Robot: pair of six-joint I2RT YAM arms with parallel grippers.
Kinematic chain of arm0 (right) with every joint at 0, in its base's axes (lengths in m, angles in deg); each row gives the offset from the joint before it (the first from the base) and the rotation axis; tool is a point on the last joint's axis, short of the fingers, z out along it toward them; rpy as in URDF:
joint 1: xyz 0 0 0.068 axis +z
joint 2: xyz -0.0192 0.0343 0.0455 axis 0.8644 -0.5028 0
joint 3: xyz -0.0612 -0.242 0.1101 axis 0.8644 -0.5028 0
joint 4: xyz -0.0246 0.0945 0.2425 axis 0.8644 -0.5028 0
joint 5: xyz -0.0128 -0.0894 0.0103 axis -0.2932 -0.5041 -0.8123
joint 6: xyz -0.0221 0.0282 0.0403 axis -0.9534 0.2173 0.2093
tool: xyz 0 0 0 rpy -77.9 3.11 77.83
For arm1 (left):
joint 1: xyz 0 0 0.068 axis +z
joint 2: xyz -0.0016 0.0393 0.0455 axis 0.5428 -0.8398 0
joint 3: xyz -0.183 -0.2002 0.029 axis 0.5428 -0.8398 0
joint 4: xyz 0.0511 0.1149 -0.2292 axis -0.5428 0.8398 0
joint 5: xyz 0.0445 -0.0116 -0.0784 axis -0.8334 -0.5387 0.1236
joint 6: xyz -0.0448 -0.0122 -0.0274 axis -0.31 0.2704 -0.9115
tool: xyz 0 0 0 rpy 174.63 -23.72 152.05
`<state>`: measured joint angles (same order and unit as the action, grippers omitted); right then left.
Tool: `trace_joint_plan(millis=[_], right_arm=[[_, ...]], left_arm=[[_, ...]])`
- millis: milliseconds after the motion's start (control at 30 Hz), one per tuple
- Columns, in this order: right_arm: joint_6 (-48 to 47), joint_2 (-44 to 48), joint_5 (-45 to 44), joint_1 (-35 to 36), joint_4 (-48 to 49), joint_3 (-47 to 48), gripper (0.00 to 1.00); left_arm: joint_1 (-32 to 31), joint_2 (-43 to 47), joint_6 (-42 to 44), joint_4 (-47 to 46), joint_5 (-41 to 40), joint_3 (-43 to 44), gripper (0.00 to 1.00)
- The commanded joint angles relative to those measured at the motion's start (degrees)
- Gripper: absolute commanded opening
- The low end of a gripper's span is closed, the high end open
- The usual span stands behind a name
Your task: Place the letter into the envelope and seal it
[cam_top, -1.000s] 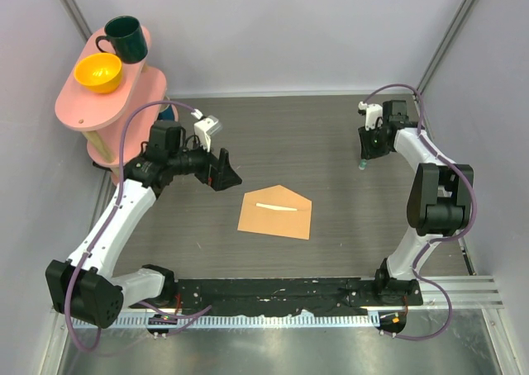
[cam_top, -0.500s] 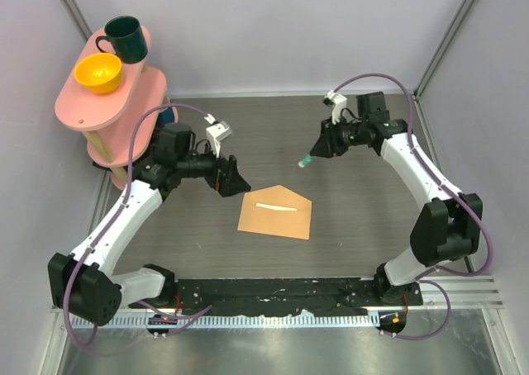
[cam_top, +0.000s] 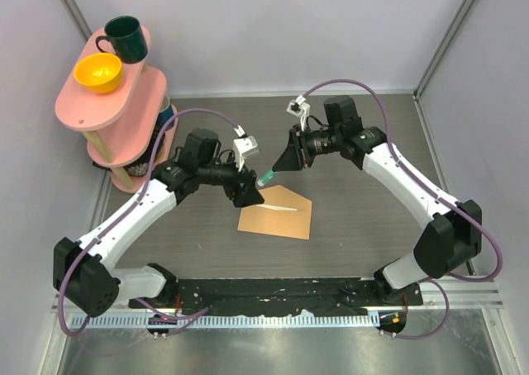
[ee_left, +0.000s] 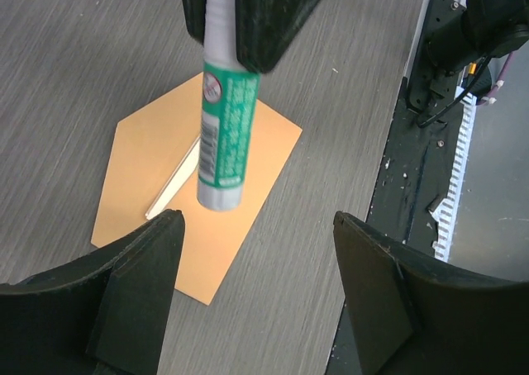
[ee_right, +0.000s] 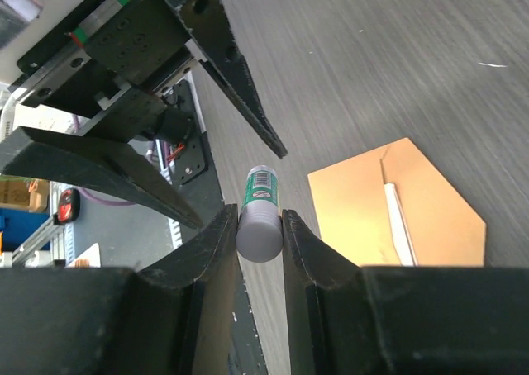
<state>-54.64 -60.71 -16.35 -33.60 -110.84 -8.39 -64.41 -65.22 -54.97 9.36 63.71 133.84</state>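
The glue stick's cap will next go to the right in the top view with my right gripper, then down for release on bare tabletop, as it's clear of the envelope (cam_top: 277, 220).
The tan-brown envelope (cam_top: 277, 220) lies flat at the table's middle with its flap open toward the back. The letter shows only as a thin cream strip (cam_top: 276, 207) at the envelope's mouth. My right gripper (cam_top: 279, 166) is shut on a green-and-white glue stick (cam_top: 266, 178) and holds it above the envelope's far left corner. My left gripper (cam_top: 251, 195) is open, right next to the stick's lower end. In the left wrist view the stick (ee_left: 225, 135) hangs over the envelope (ee_left: 149, 156). In the right wrist view the stick (ee_right: 263, 185) sits between my jaws, with the envelope (ee_right: 355, 210) beyond.
A pink three-tier stand (cam_top: 91, 102) at the back left carries a dark green mug (cam_top: 126, 38) and a yellow bowl (cam_top: 99, 72). A black base rail (cam_top: 281, 292) runs along the near edge. Grey walls close in the left, back and right.
My right arm swung from the back right to over the envelope, carrying the glue stick. My left gripper moved right, toward the envelope's far left corner and the stick.
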Motion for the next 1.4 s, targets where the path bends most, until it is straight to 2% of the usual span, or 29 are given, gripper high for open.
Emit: trace_joint_plan(millis=[0, 200, 233, 300, 333, 400, 433, 467, 700, 800, 900, 967, 1167, 1367], right_arm=[[2.41, 1.87, 2.84, 2.08, 3.34, -0.62, 0.01], [3.37, 1.61, 4.15, 2.43, 3.69, -0.79, 0.01], [3.38, 1.69, 4.33, 2.52, 3.69, -0.97, 0.01], [3.46, 1.52, 4.16, 2.44, 3.52, -1.05, 0.01], [3.46, 1.51, 3.98, 2.52, 3.43, -1.14, 0.01], [3.46, 1.34, 3.28, 2.17, 3.25, -1.06, 0.01], [3.29, 1.34, 2.84, 1.82, 2.99, -0.79, 0.01], [3.2, 1.34, 2.58, 1.38, 2.73, -0.53, 0.01], [2.33, -1.47, 1.17, -12.4, -1.83, 6.4, 0.01], [-4.34, -4.45, -2.6, -17.33, -9.3, 10.89, 0.01], [-13.13, -8.06, -12.51, -19.88, -14.22, 13.18, 0.01], [-17.43, -9.99, -22.33, -20.85, -14.06, 12.66, 0.01], [-22.46, -14.92, -39.84, -21.91, -8.99, 8.1, 0.01], [-23.08, -19.48, -46.11, -21.91, 0.25, 0.71, 0.01]], left_arm=[[-0.99, -0.1, 2.3, -2.15, -0.52, 2.14, 0.76], [-1.61, -0.8, 2.13, -3.12, -0.61, 2.4, 0.65], [-1.69, -0.89, 1.69, -3.38, -0.7, 2.23, 0.57], [-1.61, -0.9, 1.25, -4.35, -0.35, 1.96, 0.47], [-1.61, -0.98, 0.99, -4.44, -0.09, 1.7, 0.37], [-1.61, -0.72, 0.72, -4.35, 0.53, 1.08, 0.23], [-1.61, -0.37, 0.55, -4.17, 0.36, 0.3, 0.09], [-1.52, -0.11, 0.46, -3.82, 0.27, -0.23, 0.02], [-1.08, 4.2, -1.48, -4.26, -0.52, -7.35, 0.0], [-0.29, 5.26, -1.21, -3.21, -0.78, -8.5, 0.0], [0.59, 5.78, -0.95, -2.07, -0.7, -8.32, 0.0], [0.85, 5.96, -1.04, -2.06, -0.44, -8.15, 0.0], [1.56, 6.58, -3.58, -5.22, 0.09, -8.67, 0.0], [2.17, 6.84, -3.94, -5.93, 0.01, -8.5, 0.0]])
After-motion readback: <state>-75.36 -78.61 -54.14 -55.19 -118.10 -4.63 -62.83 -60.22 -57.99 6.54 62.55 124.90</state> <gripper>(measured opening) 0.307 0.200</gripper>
